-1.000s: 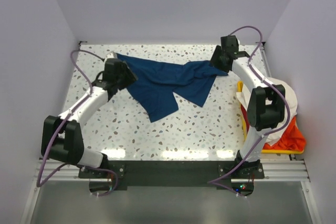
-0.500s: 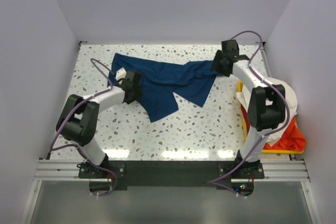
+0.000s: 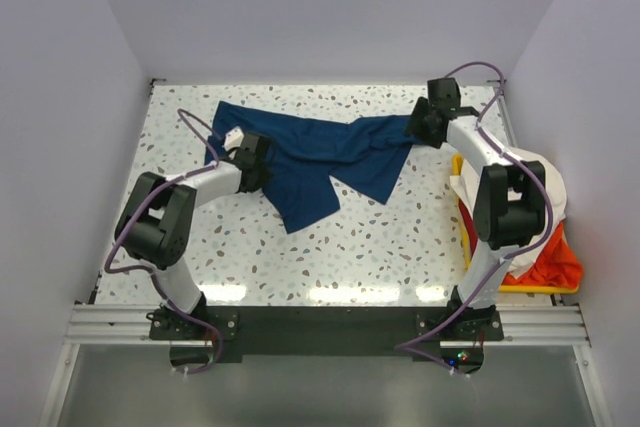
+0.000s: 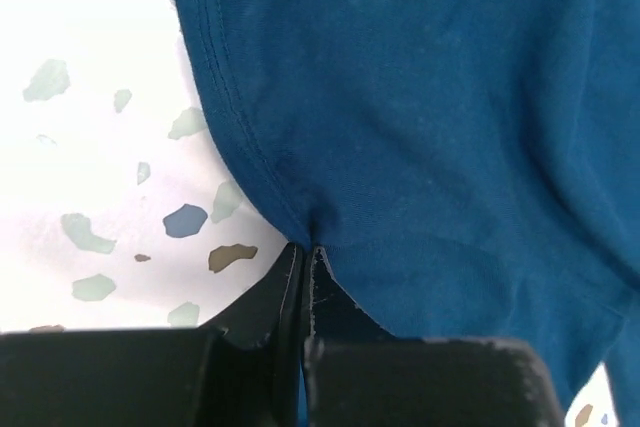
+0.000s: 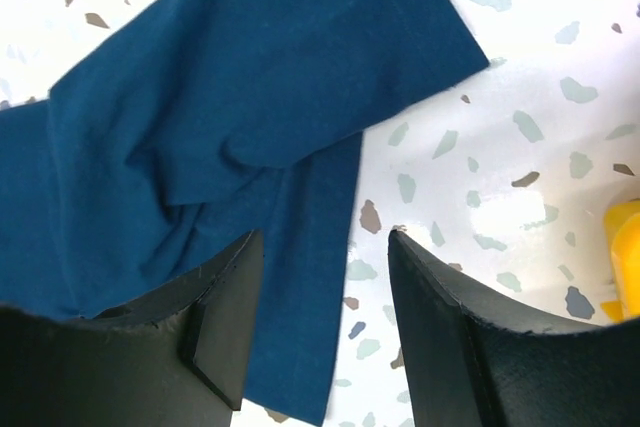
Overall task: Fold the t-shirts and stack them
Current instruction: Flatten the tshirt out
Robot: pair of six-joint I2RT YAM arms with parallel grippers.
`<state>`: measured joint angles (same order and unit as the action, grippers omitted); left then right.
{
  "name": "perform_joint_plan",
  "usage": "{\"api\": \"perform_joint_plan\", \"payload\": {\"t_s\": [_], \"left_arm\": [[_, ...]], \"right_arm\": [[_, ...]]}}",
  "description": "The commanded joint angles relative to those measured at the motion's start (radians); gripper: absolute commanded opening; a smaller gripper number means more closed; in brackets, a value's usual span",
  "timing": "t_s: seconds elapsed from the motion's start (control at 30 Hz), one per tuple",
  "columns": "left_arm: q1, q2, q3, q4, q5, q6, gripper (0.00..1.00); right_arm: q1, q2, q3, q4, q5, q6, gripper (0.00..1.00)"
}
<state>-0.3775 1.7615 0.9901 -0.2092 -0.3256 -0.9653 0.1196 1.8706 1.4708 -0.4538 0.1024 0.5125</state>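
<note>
The right gripper comes down next onto the pointed corner of the navy t-shirt's flap nearest the yellow bin, because that corner juts out over the table.
A navy blue t-shirt [image 3: 320, 157] lies crumpled and spread across the far half of the table. My left gripper [image 3: 262, 165] sits low at its left side. In the left wrist view its jaws [image 4: 305, 247] are shut on the shirt's stitched edge [image 4: 240, 137], with cloth bunched at the tips. My right gripper [image 3: 417, 131] hovers over the shirt's right end. It stands open [image 5: 322, 239], a flap of navy cloth [image 5: 220, 97] lying under the gap. Cream-white [image 3: 545, 182] and orange-red [image 3: 550, 262] t-shirts are heaped at the right.
A yellow bin [image 3: 464, 232] holding the two other shirts stands against the right wall, beside the right arm's base; its corner [image 5: 625, 247] shows in the right wrist view. White walls close the table on three sides. Speckled tabletop [image 3: 360, 257] lies in front of the shirt.
My left arm came down onto the shirt's left edge, and its jaws went from open to shut on the cloth. The right gripper shifted slightly right.
</note>
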Motion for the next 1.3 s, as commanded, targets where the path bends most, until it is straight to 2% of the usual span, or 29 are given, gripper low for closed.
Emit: {"api": "perform_joint_plan", "payload": {"t_s": [0.0, 0.1, 0.23, 0.43, 0.57, 0.67, 0.83, 1.1, 1.27], "left_arm": [[0.028, -0.108, 0.028, 0.034, 0.007, 0.051, 0.0], [0.072, -0.239, 0.016, 0.004, 0.017, 0.098, 0.0], [0.193, -0.428, -0.013, -0.042, 0.065, 0.157, 0.0], [0.279, -0.545, -0.063, -0.075, 0.125, 0.215, 0.0], [0.296, -0.553, -0.08, -0.062, 0.154, 0.224, 0.0], [0.299, -0.554, -0.082, -0.055, 0.163, 0.234, 0.0], [0.302, -0.554, -0.09, -0.039, 0.171, 0.244, 0.0], [0.304, -0.55, -0.1, -0.022, 0.188, 0.243, 0.0], [0.304, -0.543, -0.1, -0.016, 0.191, 0.244, 0.0]], "right_arm": [[-0.018, -0.048, -0.02, 0.018, -0.001, 0.003, 0.56], [-0.034, -0.045, -0.044, 0.026, 0.0, 0.011, 0.56], [-0.064, -0.021, -0.059, 0.035, -0.01, 0.018, 0.56], [-0.081, 0.056, -0.038, 0.053, -0.033, 0.035, 0.56], [-0.083, 0.097, -0.056, 0.072, -0.096, 0.072, 0.56], [-0.081, 0.096, -0.127, 0.15, -0.14, 0.112, 0.56], [-0.063, 0.131, -0.135, 0.227, -0.179, 0.149, 0.56], [-0.021, 0.165, -0.121, 0.271, -0.133, 0.204, 0.56], [0.008, 0.205, -0.075, 0.236, -0.08, 0.21, 0.55]]}}
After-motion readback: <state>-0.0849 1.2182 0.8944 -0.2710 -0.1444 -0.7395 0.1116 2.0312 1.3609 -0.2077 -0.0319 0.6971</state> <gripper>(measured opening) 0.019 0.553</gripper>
